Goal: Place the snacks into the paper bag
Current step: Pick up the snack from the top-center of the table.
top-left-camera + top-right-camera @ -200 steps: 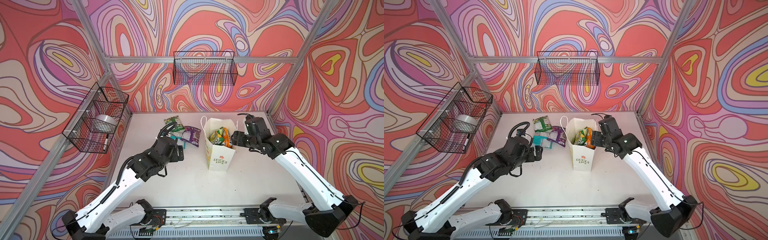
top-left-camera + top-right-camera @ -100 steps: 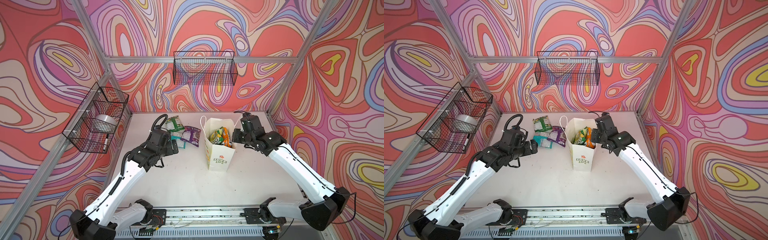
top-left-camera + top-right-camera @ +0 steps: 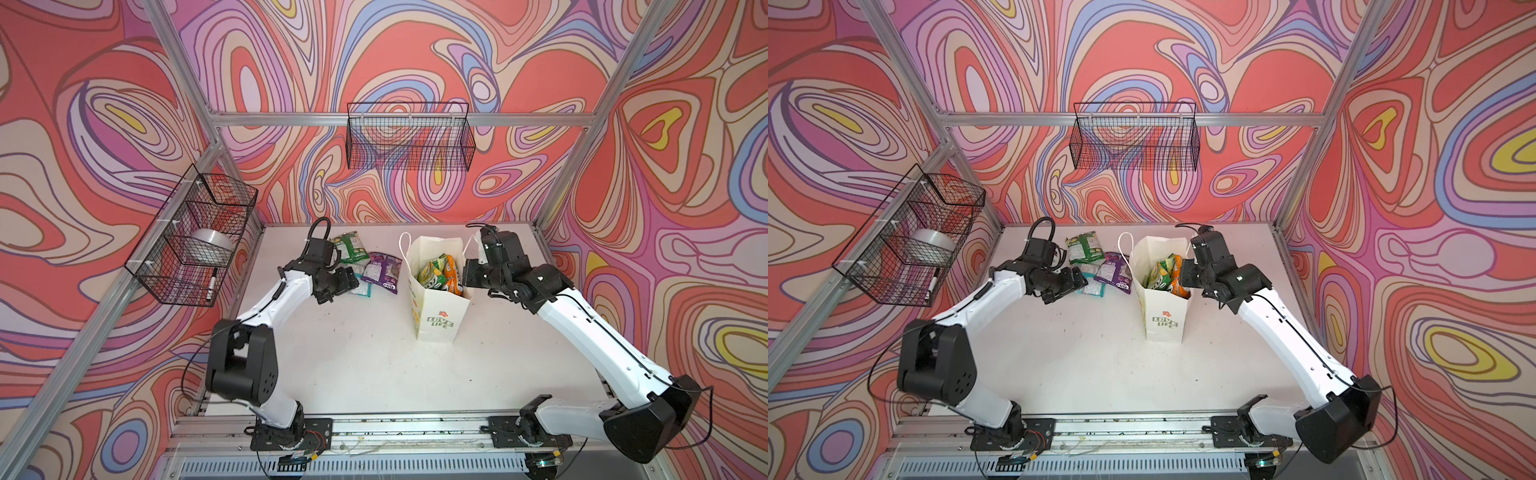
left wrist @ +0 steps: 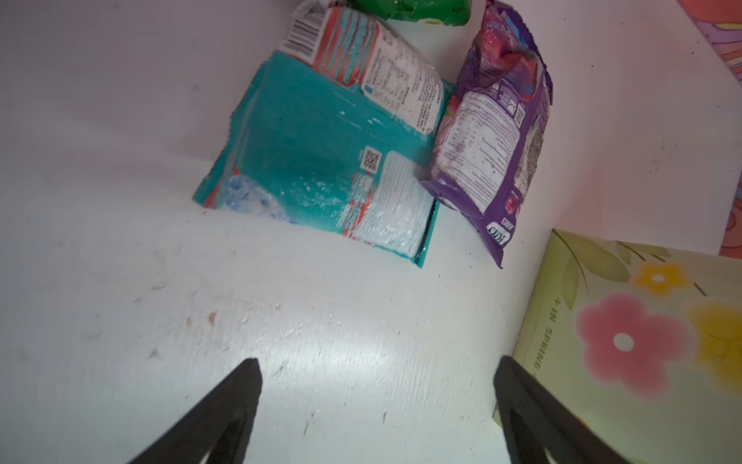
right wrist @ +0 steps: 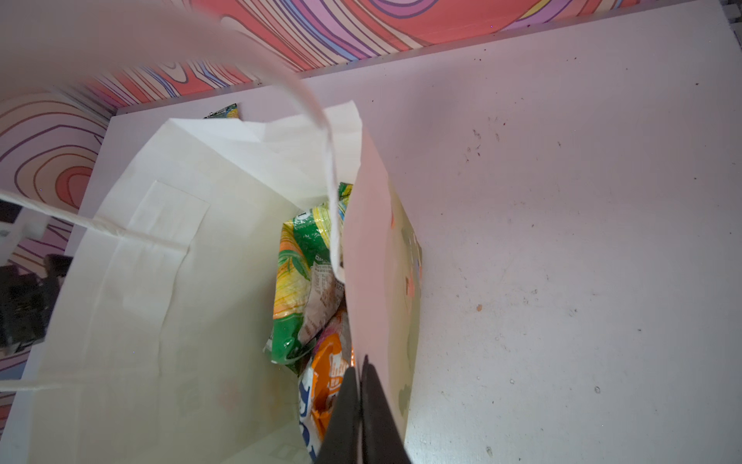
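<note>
The purple pouch overlaps the teal pouch below and outward of my left gripper, so my left gripper will next reach outward, toward the bag [image 3: 436,316], and down onto the purple pouch's middle [image 3: 382,270].
The white paper bag [image 3: 436,316] [image 3: 1163,316] stands upright mid-table with green and orange snacks [image 3: 440,274] [image 5: 297,281] inside. My right gripper [image 3: 467,270] [image 5: 361,367] is shut on the bag's right wall at its rim. Left of the bag lie three more snacks: a green pouch [image 3: 351,247], a purple pouch [image 3: 380,270] [image 4: 490,132] and a teal pouch [image 3: 361,289] [image 4: 321,160]. My left gripper [image 3: 347,282] [image 4: 377,361] hangs open over bare table just short of the teal pouch, with nothing between its fingers and the bag's flowered side [image 4: 626,321] beside it.
A black wire basket [image 3: 409,141] hangs on the back wall. Another wire basket [image 3: 195,237] on the left wall holds a white bowl [image 3: 210,245] and a marker [image 3: 212,284]. The arms' mounting rail [image 3: 374,424] runs along the table's front edge.
My right gripper has closed on the bag's right rim. The left arm has swung back and to the left, bringing its open gripper down next to the pouches.
</note>
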